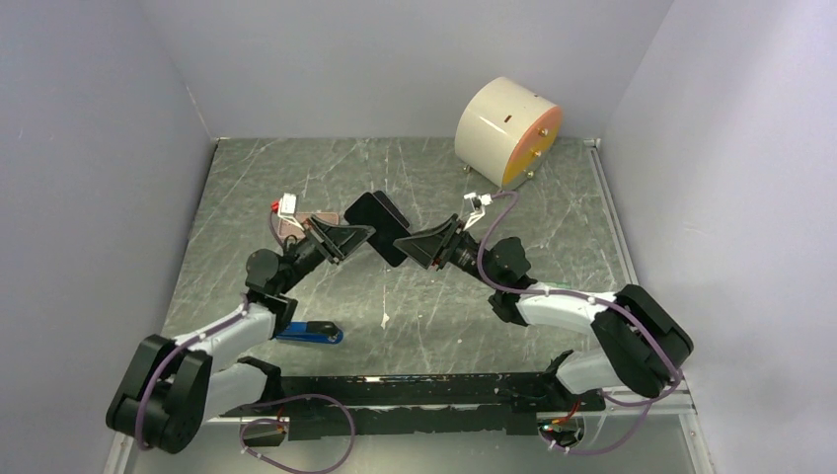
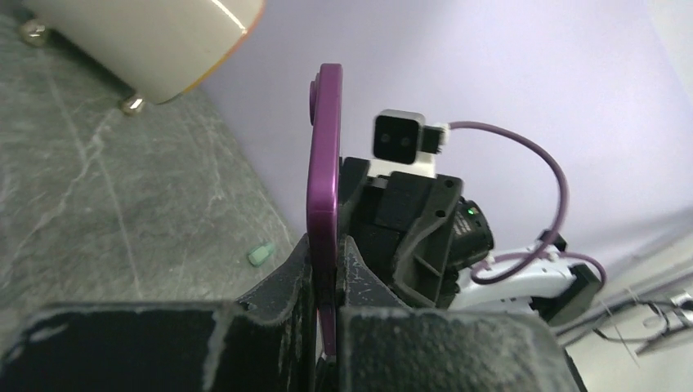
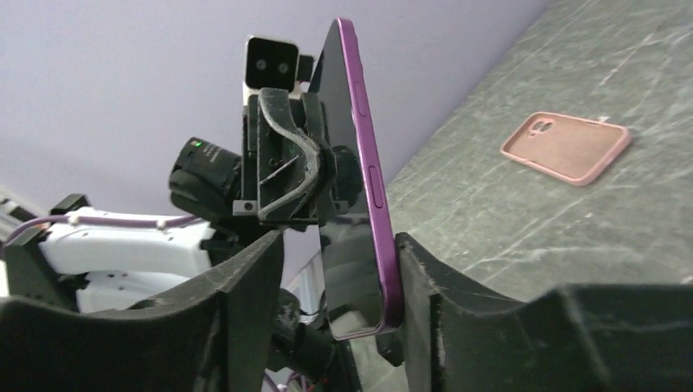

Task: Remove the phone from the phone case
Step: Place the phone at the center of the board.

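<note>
The clear tabletop by the phone case is below and to the left in the top view. My left gripper should swing down there next and release the phone (image 1: 380, 222).
A purple phone (image 1: 380, 222) with a black screen is held tilted, screen up, above the table between my two grippers. My left gripper (image 1: 355, 237) is shut on its lower edge; in the left wrist view the purple phone (image 2: 324, 163) is pinched tight between the fingers (image 2: 327, 278). My right gripper (image 1: 410, 244) is open around the phone's other end. In the right wrist view the phone (image 3: 359, 204) touches one finger (image 3: 417, 278) and a gap stands to the other. The empty pink case (image 3: 565, 145) lies flat on the table, also behind the left wrist (image 1: 291, 229).
A white cylinder with an orange face (image 1: 508, 118) stands at the back right, also in the left wrist view (image 2: 147, 33). A blue tool (image 1: 309, 333) lies by the left arm. A small green piece (image 2: 261, 254) lies on the table. Grey walls enclose three sides.
</note>
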You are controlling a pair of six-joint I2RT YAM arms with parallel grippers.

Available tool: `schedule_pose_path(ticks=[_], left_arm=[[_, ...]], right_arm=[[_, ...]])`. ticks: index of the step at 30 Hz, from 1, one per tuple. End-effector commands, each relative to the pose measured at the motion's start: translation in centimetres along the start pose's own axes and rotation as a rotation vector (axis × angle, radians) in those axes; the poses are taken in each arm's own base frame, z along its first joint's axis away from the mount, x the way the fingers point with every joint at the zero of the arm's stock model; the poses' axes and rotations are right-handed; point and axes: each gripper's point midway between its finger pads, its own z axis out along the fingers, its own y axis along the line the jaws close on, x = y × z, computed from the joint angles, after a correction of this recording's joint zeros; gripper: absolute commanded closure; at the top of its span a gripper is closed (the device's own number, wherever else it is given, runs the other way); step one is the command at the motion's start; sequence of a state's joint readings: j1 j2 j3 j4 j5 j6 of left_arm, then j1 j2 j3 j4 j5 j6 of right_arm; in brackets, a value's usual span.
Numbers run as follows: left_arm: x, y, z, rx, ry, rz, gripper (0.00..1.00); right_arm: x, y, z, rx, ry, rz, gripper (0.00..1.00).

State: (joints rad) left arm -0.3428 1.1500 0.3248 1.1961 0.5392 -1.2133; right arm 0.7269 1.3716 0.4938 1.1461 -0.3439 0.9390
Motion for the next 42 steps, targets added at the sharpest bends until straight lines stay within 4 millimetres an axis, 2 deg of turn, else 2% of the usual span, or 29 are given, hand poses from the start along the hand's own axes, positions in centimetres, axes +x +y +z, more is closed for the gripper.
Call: schedule_pose_path(ticks=[1, 7, 13, 20, 28, 42], left_arm=[[-1.8, 2.6, -1.1, -0.164, -0.138, 0.013, 0.97], [-3.0, 5.7, -3.7, -0.398, -0.248, -0.018, 0.97], [-4.4, 8.7, -7.4, -0.587, -0.382, -0.075, 0.97], [-5.4, 12.5, -10.6, -0.720, -0.459, -0.218, 0.97], [-6.2, 16.2, -14.5, -0.893, -0.583, -0.312, 0.98], [-6.9, 20.2, -16.5, -1.042, -0.680, -0.379, 0.97]], right_arm=[[-2.5, 1.5, 0.0, 0.002, -0.078, -0.101, 0.42], [-2.8, -0.5, -1.5, 0.126, -0.074, -0.158, 0.28], [-5.2, -3.2, -5.1, 0.297, -0.150, -0.241, 0.11], [-7.3, -4.6, -9.6, 0.443, -0.235, -0.312, 0.02], [-9.2, -5.7, -13.9, 0.602, -0.341, -0.388, 0.01], [-9.0, -6.4, -14.6, 0.640, -0.329, -0.416, 0.01]])
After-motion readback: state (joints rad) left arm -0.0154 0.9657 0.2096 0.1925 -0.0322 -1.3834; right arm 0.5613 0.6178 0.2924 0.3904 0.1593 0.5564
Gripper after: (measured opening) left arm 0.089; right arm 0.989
